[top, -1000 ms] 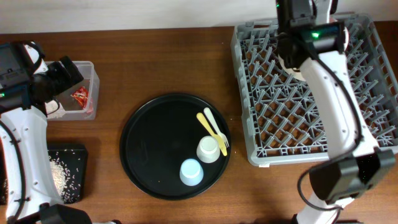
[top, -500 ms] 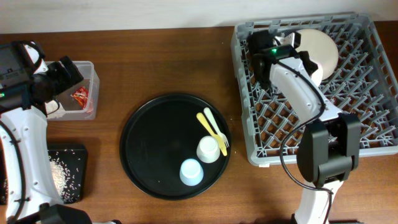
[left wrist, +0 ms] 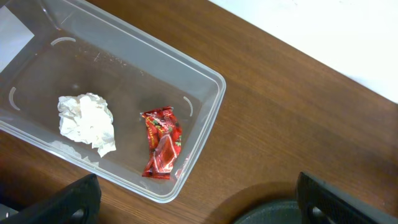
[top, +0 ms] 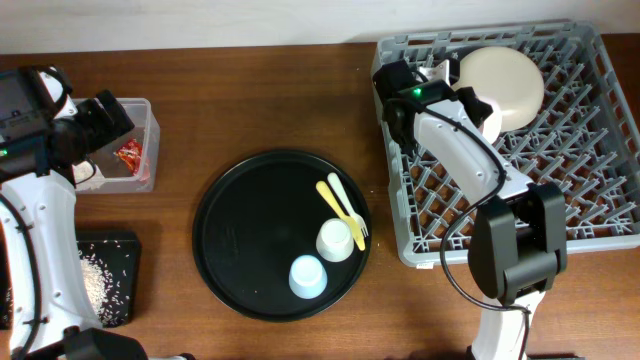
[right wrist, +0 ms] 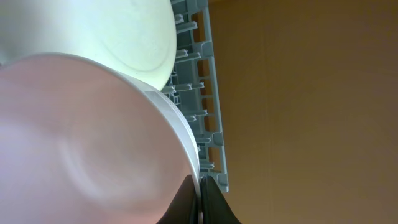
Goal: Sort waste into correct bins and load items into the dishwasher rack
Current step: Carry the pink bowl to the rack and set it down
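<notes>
The pink bowl moves back and down in my right gripper toward the rack's edge by the round tray next, onto the rack's empty wires.
My right gripper is shut on the rim of the small pink bowl, held over the far left part of the grey dishwasher rack, close beside the large cream bowl. The rack's edge shows next to the pinched rim. My left gripper hangs open and empty above the near corner of the clear tub, which holds the white tissue wad and the red wrapper. A white fork, a yellow spoon, a white cup and a light blue cup sit on the round black tray.
A shallow black rectangular tray with loose rice grains lies at the front left, beside my left arm. Brown tabletop runs between the round tray and the rack.
My right arm has swung to the rack's far left with the pink bowl, uncovering the cream bowl. The left arm and the things on the round tray have not moved.
</notes>
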You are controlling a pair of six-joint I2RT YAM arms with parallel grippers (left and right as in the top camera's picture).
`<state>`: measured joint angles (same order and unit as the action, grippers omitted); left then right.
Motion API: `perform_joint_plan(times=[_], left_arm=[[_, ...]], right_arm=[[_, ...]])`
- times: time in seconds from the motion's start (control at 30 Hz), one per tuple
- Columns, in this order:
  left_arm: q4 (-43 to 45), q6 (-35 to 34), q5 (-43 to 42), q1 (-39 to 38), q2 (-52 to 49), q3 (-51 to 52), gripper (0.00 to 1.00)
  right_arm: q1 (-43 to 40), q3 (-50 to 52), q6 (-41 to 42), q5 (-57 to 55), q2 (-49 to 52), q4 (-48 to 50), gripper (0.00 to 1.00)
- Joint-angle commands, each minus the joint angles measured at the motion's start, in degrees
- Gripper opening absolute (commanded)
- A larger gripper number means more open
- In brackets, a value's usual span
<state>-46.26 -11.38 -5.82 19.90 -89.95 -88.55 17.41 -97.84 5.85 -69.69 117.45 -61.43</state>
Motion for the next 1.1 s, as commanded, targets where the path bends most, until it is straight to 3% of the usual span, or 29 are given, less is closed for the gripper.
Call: perform_joint_plan(times=[0.0, 0.27, 0.53, 0.63, 0.97, 1.03, 1.07], left_arm=[[0.09, -0.09, -0.39, 0.24, -0.13, -0.22, 0.99], [0.09, -0.09, -0.39, 0.24, -0.13, -0.22, 0.99], [0.09, -0.09, -0.39, 0.24, -0.13, -0.22, 0.99], [0.09, -0.09, -0.39, 0.24, -0.13, -0.22, 0.99], [0.07, -0.09, -0.39, 0.24, -0.13, -0.22, 0.99], [0.09, -0.09, -0.39, 0.24, -0.13, -0.22, 0.99], [0.09, -0.09, -0.39, 0.24, -0.13, -0.22, 0.99]], right_arm=[[0.28, 1.20, 0.20, 2.51, 0.31, -0.76, 0.04], [1.01, 1.46, 0.66, 10.84, 0.31, -2.29, 0.04], [3.30, 8.98, 0.44, 10.58, 0.31, 1.36, 0.04], [3.45, 9.07, 0.44, 10.56, 0.31, 1.27, 0.11], [8.57, 9.03, 0.70, 6.12, 0.31, -2.47, 0.08], [10.10, 9.03, 0.72, 7.21, 0.28, -4.87, 0.19], [10.58, 9.03, 0.74, 8.48, 0.28, -6.12, 0.36]])
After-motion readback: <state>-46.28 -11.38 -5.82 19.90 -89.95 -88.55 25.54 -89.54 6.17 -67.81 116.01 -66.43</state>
